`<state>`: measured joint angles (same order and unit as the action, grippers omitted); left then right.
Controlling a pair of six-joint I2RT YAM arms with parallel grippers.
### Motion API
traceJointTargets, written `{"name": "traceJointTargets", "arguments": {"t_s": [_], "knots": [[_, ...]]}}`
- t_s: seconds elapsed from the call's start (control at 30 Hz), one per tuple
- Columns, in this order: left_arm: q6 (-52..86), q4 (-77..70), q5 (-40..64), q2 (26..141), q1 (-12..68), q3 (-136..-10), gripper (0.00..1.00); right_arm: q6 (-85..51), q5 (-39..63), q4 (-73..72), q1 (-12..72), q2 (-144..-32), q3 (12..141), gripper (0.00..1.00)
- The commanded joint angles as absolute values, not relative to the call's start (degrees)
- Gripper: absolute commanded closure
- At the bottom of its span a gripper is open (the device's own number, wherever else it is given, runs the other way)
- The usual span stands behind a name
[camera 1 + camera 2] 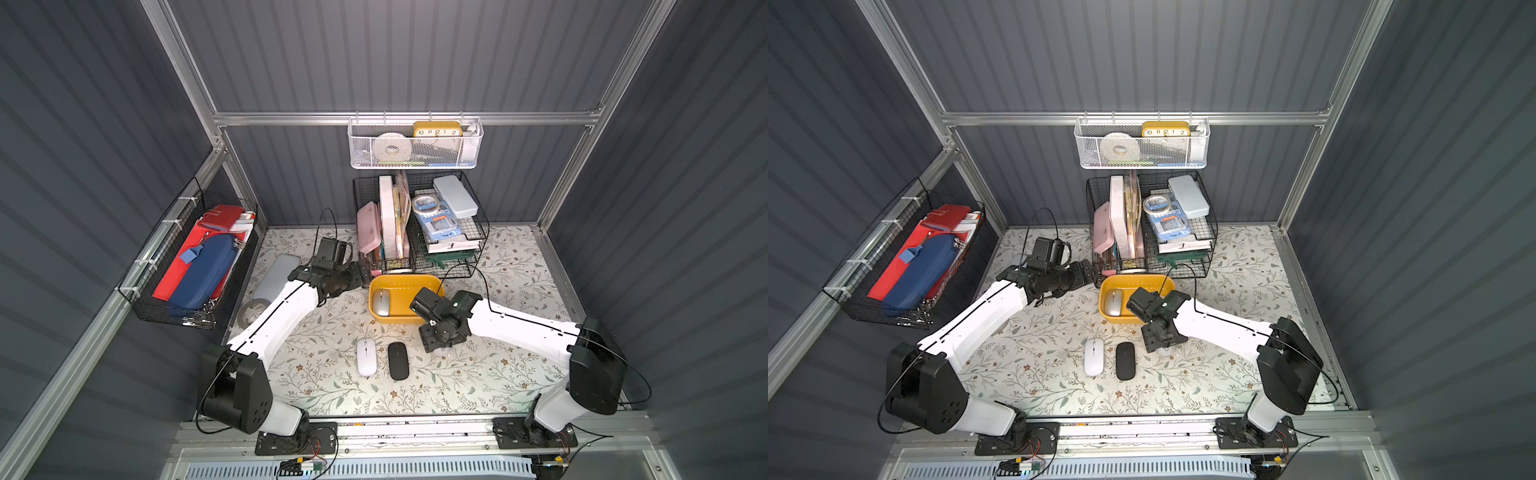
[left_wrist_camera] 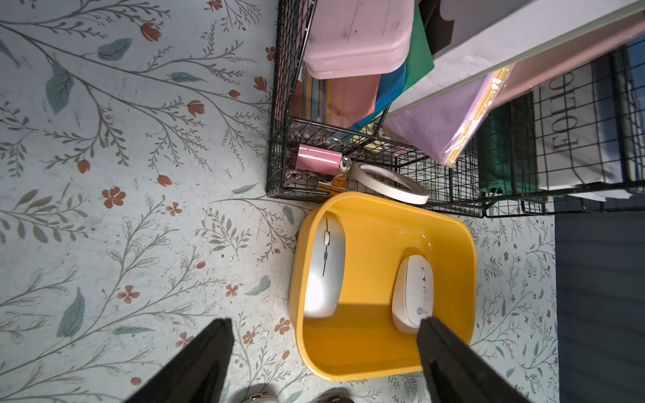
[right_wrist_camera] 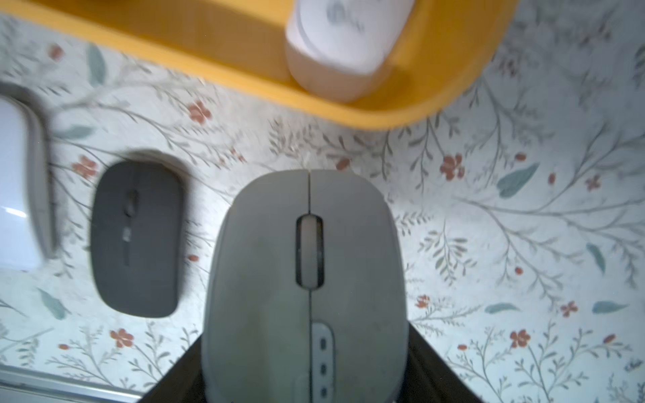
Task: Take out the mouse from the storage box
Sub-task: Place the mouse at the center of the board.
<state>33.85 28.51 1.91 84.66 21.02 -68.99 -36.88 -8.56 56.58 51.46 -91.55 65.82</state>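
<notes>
The grey mouse in my right gripper will next go back and down onto the bare mat beside the black mouse. I will let it go there because that spot is clear.
The mustard-yellow storage box (image 1: 405, 320) (image 1: 1113, 318) (image 2: 384, 370) sits mid-table in both top views. In it lie a silver mouse (image 1: 381, 302) (image 2: 324, 268) and a white mouse (image 2: 413, 293) (image 3: 345, 45). My right gripper (image 1: 436, 340) (image 3: 307, 349) is shut on a grey mouse (image 3: 307, 279), held over the mat just in front of the box. A white mouse (image 1: 366, 356) and a black mouse (image 1: 398, 360) (image 3: 138, 237) lie on the mat to its left. My left gripper (image 1: 361, 275) (image 2: 324, 322) stands open and empty by the box's far left corner.
Black wire baskets (image 1: 419, 224) full of stationery stand right behind the box, with a tape roll (image 2: 391, 183) at their foot. A white mesh basket (image 1: 415, 143) hangs above. A wire basket (image 1: 191, 266) hangs on the left wall, near a grey case (image 1: 276, 276).
</notes>
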Motion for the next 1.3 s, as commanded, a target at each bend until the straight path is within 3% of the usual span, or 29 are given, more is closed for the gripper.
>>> {"name": "traceJointTargets", "arguments": {"t_s": [0.0,0.37,0.43,0.6,0.8,0.93,1.1,1.27], "knots": [[32.12,28.26,2.73,83.94,21.11,-70.47,0.12,-41.65,-5.18,54.18,51.93,-89.18,63.27,0.46],[32.35,28.54,1.89,81.9,21.18,-68.26,0.12,-44.1,-0.28,48.43,56.46,-100.9,62.08,0.43],[32.38,28.83,1.59,82.02,21.17,-68.7,0.12,-44.82,-1.58,48.92,57.04,-102.18,62.93,0.46],[32.4,28.96,1.49,81.66,21.18,-68.9,0.12,-45.29,-0.93,50.16,57.12,-103.05,64.2,0.39],[32.28,29.18,1.48,81.63,21.18,-68.98,0.12,-42.79,2.12,52.29,57.13,-104.81,66.84,0.21],[32.27,29.44,1.7,81.72,21.13,-68.99,0.11,-41.88,1.09,54.39,57.3,-103.41,67.41,0.12],[32.37,29.45,1.84,81.64,21.18,-68.68,0.1,-43.07,-3.67,60.02,57.35,-93.64,70.06,0.11],[32.35,28.83,2.41,82.66,21.15,-69.45,0.1,-38.71,-13.53,66.32,57.13,-88.2,81.53,0.1]]}}
